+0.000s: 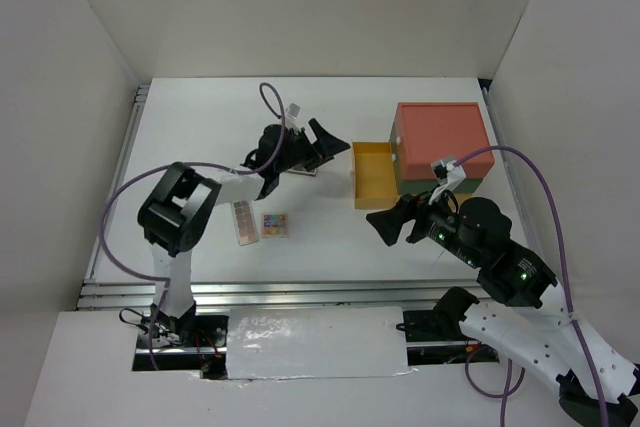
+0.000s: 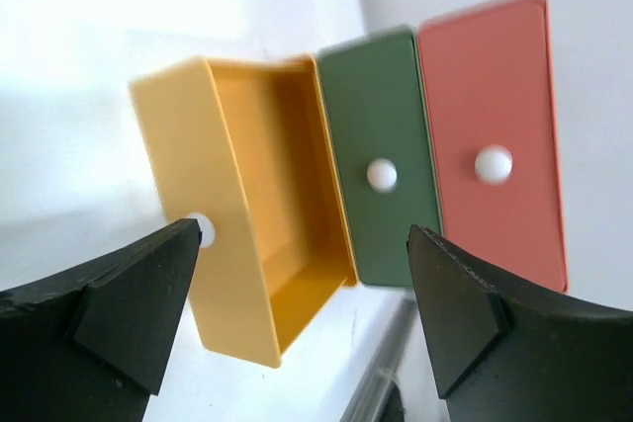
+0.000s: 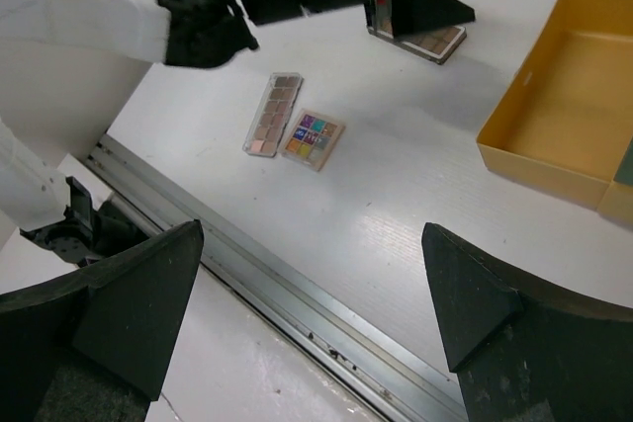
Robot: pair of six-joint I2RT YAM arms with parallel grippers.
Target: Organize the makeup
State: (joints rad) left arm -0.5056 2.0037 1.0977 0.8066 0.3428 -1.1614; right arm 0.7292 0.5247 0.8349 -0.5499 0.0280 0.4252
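The brown-pink palette (image 1: 303,171) lies beneath my left gripper, so next I need to tilt that gripper down from the yellow drawer, move it left in the top view and lower it onto the palette.
A long brown-pink eyeshadow palette (image 1: 245,222) and a small square multicoloured palette (image 1: 274,224) lie side by side on the white table; both show in the right wrist view, the long one (image 3: 273,114) and the square one (image 3: 314,138). A second brown-pink palette (image 3: 435,42) lies just under my left gripper (image 1: 330,145), which is open and empty and faces the open yellow drawer (image 2: 247,205). My right gripper (image 1: 388,224) is open and empty above the table's front part, right of the palettes. The compacts, disc and tubes are out of view.
The drawer box with its red top (image 1: 443,137) stands at the back right, its yellow drawer (image 1: 373,174) pulled out to the left. The green (image 2: 381,155) and red (image 2: 495,135) drawers are shut. A metal rail (image 3: 297,294) runs along the table's front edge.
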